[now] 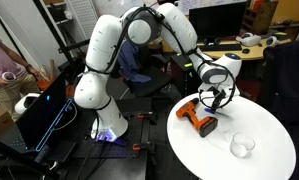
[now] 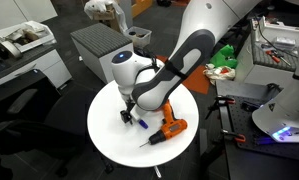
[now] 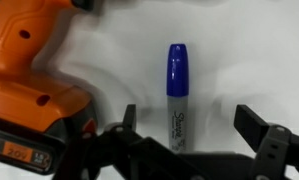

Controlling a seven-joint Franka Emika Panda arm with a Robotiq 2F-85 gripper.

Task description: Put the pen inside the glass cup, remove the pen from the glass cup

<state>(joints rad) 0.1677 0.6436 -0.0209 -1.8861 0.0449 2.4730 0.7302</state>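
The gripper moves down onto the pen's pale grey body [image 3: 177,124] next and closes its fingers there, since the pen's body is below it, between its open fingers.
The pen [image 3: 177,92] is a marker with a blue cap and a pale grey barrel. It lies flat on the white table, between my two fingers in the wrist view. My gripper [image 3: 189,128] is open around it, with no finger touching it. In an exterior view the gripper [image 2: 132,115] hangs just above the table with the pen's blue end [image 2: 141,123] under it. The glass cup [image 1: 242,145] stands upright and empty near the table's front, apart from my gripper [image 1: 215,100].
An orange-and-black power drill [image 1: 198,118] lies on the round white table [image 1: 274,135] next to the gripper; it also shows in the wrist view [image 3: 29,85] left of the pen and in an exterior view [image 2: 167,126]. Desks and chairs surround the table.
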